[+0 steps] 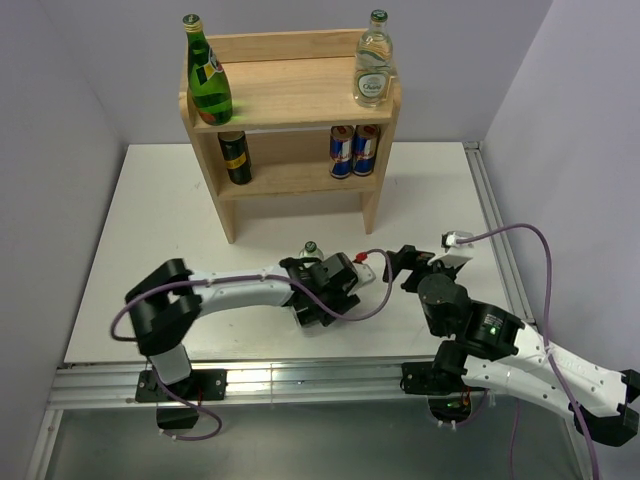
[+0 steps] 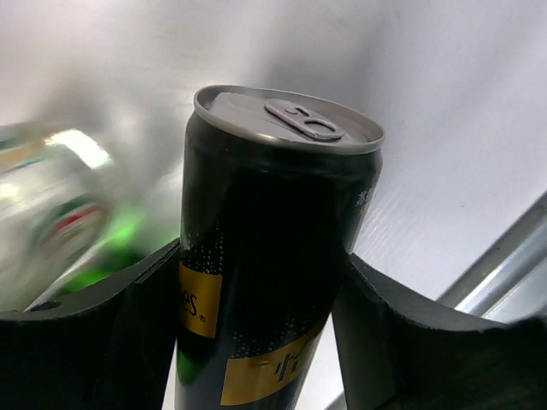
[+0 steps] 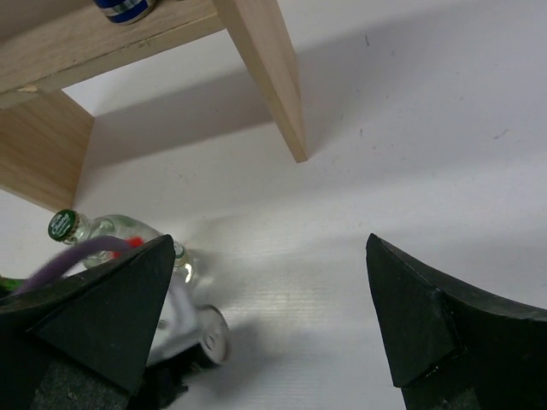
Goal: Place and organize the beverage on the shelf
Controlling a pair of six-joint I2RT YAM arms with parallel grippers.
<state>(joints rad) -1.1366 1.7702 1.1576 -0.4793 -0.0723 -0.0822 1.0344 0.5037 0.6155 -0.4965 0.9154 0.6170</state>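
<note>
My left gripper should rise and turn outward next to release its can on the lower board (image 1: 267, 178) beside the matching black can, which has bare wood next to it.
A black can with gold labels (image 2: 256, 256) sits between the fingers of my left gripper (image 2: 261, 282), which is shut on its body. Its silver lid (image 3: 209, 333) faces the right wrist view. From above, the left gripper (image 1: 345, 280) is near the table's middle, in front of the shelf (image 1: 290, 90), and hides most of the can. A small clear bottle with a green cap (image 1: 311, 250) is just behind it, blurred in the left wrist view (image 2: 51, 213). My right gripper (image 1: 400, 262) stands open and empty over bare table (image 3: 269, 248), just right of the left one.
The shelf's top board carries a green bottle (image 1: 209, 75) at the left and a clear bottle (image 1: 373, 70) at the right. The lower board holds a black can (image 1: 236, 157) and two blue-and-silver cans (image 1: 354, 150). The shelf's right leg (image 3: 273, 77) is close ahead of the right gripper.
</note>
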